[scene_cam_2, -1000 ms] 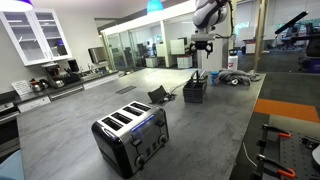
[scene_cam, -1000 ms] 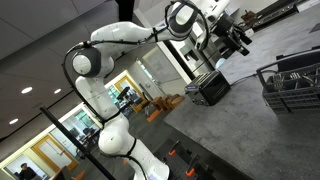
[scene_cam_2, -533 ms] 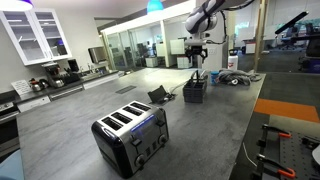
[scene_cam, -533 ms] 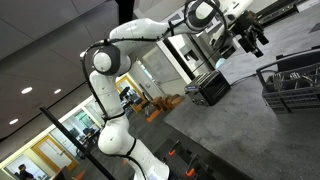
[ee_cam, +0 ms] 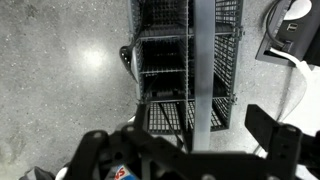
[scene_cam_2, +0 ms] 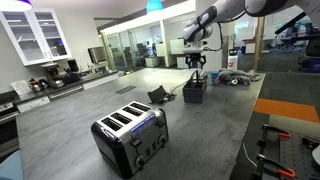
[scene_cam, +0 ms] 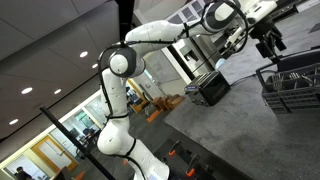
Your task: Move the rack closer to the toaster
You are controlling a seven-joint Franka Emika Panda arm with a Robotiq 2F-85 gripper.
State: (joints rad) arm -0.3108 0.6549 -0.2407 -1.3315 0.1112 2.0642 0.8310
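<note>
The gripper lowers slightly next, straight onto the long grey handle of the rack, which already runs between my wide-open fingers in the wrist view.
The dark grey wire rack (scene_cam: 293, 85) stands on the grey counter, far from the toaster in an exterior view (scene_cam_2: 195, 92). The black toaster (scene_cam_2: 130, 137) with a silvery top sits near the counter's front; it also shows in an exterior view (scene_cam: 212, 88). My gripper (scene_cam: 270, 42) hangs in the air just above the rack, also seen in an exterior view (scene_cam_2: 197, 62). In the wrist view the rack (ee_cam: 185, 60) lies straight below, and my gripper (ee_cam: 185, 142) is open and empty, its dark fingers (ee_cam: 275, 135) spread wide.
A small black object (scene_cam_2: 160, 96) lies beside the rack, and it shows in the wrist view (ee_cam: 127, 60). Cables (scene_cam_2: 235, 77) lie behind the rack. A white cable (ee_cam: 292, 45) runs along the rack's other side. An orange patch of floor shows beyond one counter edge.
The arm has stretched out, and my gripper has moved down closer to the rack. Rack and toaster have not moved.
</note>
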